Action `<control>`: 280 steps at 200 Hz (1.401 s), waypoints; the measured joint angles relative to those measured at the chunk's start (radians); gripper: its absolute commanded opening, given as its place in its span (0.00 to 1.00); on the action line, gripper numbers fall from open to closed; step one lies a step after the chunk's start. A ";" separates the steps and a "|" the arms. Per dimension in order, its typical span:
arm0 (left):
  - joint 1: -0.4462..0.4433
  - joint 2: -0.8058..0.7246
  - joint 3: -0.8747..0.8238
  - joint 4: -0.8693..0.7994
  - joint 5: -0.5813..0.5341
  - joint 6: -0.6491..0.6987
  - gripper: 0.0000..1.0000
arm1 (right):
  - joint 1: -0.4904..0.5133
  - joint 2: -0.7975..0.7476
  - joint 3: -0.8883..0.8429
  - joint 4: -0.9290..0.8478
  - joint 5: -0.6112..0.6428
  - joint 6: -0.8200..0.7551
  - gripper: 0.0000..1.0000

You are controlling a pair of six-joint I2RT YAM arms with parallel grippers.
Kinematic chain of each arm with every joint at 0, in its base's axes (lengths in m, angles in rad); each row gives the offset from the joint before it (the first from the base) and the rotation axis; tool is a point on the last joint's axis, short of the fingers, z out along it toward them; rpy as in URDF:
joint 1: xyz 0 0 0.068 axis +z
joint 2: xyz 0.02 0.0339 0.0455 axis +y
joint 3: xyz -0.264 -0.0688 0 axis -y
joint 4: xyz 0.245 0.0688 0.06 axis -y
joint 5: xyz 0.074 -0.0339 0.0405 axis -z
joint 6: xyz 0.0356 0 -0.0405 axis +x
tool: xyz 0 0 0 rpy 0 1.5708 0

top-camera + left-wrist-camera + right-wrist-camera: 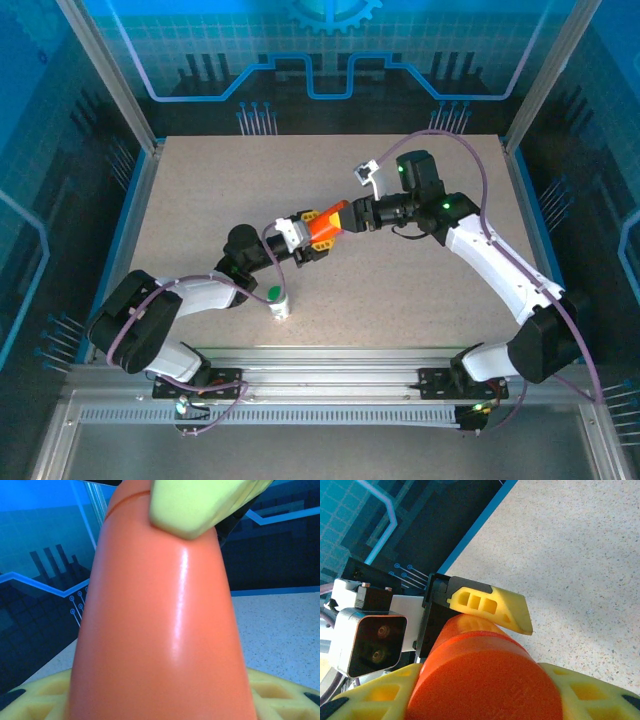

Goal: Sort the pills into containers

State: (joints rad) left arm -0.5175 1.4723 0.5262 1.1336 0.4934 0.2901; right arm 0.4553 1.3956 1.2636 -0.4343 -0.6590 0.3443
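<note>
My right gripper moves outward and down next, turns the tilted orange bottle upright, and releases it on the open far tabletop. That spot is clear of containers.
An all-orange bottle (325, 228) hangs tilted above the middle of the table, gripped from both ends. My left gripper (308, 238) is shut on its body; in the left wrist view the bottle (160, 630) rises between the yellow fingers (37, 700). My right gripper (347, 215) is shut on its upper end, and in the right wrist view the round orange end (485, 680) sits between the yellow fingers (592, 695). A white bottle with a green cap (279, 300) stands upright on the table near the left arm. The pills are out of view.
The speckled table (420, 300) is walled by blue panels at the back and sides. A metal rail (320, 370) runs along the near edge by the arm bases. The left wrist's camera housing (370, 640) sits close behind the orange bottle.
</note>
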 measured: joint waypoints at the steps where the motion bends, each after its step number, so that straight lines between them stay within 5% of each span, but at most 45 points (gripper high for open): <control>1: 0.000 0.000 0.000 0.000 0.000 0.000 0.56 | 0.000 0.000 0.000 0.000 0.000 0.000 0.23; 36: -0.003 0.001 0.003 0.000 -0.018 0.020 0.99 | -0.005 -0.002 0.000 -0.002 0.009 0.017 0.18; 76: -0.005 0.001 0.003 0.001 -0.052 0.031 0.99 | -0.031 -0.002 0.024 -0.038 0.078 0.003 0.17; 103: -0.005 -0.001 0.001 0.010 -0.109 0.029 0.99 | -0.044 0.000 0.102 -0.114 0.251 -0.083 0.15; 138: -0.005 -0.053 -0.017 0.008 -0.266 0.012 0.99 | -0.066 0.090 0.207 -0.159 0.556 -0.225 0.15; 170: -0.005 -0.135 -0.019 -0.062 -0.455 -0.025 0.99 | -0.149 0.278 0.283 -0.179 0.702 -0.300 0.15; 215: 0.000 -0.282 0.013 -0.344 -0.706 -0.164 0.99 | -0.204 0.475 0.369 -0.192 0.818 -0.359 0.16; 280: 0.004 -0.306 0.023 -0.491 -0.780 -0.291 0.99 | -0.213 0.671 0.556 -0.186 0.891 -0.391 0.21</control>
State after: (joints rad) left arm -0.5133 1.1667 0.5491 0.6426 -0.2867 -0.0010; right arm 0.2420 2.0670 1.8194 -0.6201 0.2317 -0.0467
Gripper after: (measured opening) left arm 0.990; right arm 0.506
